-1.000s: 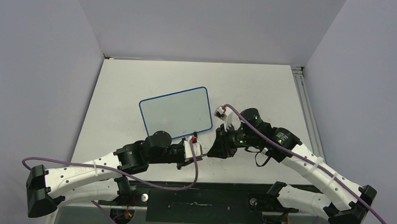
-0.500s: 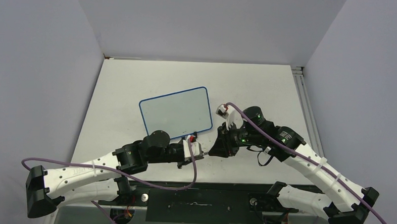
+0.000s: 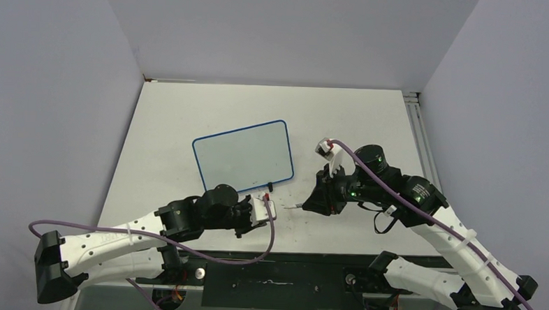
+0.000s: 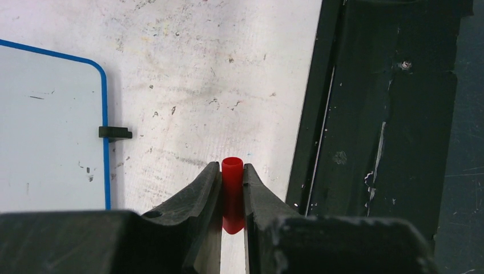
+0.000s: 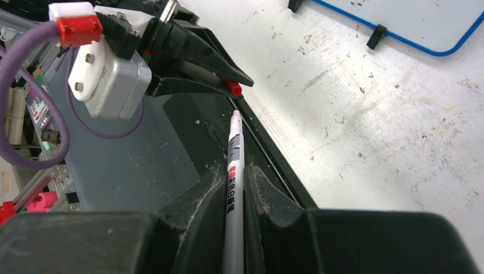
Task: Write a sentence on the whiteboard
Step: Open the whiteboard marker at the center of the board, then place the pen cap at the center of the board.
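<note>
The left gripper swings to the left in the top view and down to the tabletop beside the whiteboard (image 3: 242, 153) next. It releases the marker's cap there, as the marker is uncapped.
The whiteboard (image 3: 242, 153), blue-framed and glossy, lies flat at the middle of the table; no red sentence shows on it, only faint smudges. It also shows in the left wrist view (image 4: 45, 131) and the right wrist view (image 5: 422, 17). My left gripper (image 3: 275, 209) is shut on a red marker cap (image 4: 232, 188) near the table's front edge, just below the board's near right corner. My right gripper (image 3: 313, 203) is shut on a white marker (image 5: 234, 154). Its uncapped red tip (image 5: 236, 114) points at the cap (image 5: 232, 87) across a small gap.
A black clip foot (image 4: 114, 133) sticks out of the board's near edge. The scuffed white tabletop (image 3: 357, 124) ends in a black front strip (image 4: 388, 114) under both grippers. Grey walls close three sides; a metal rail (image 3: 416, 126) runs along the right.
The grippers were together at the marker; now they have drawn apart. My right arm moved right with the marker, my left drew back a little with the cap.
</note>
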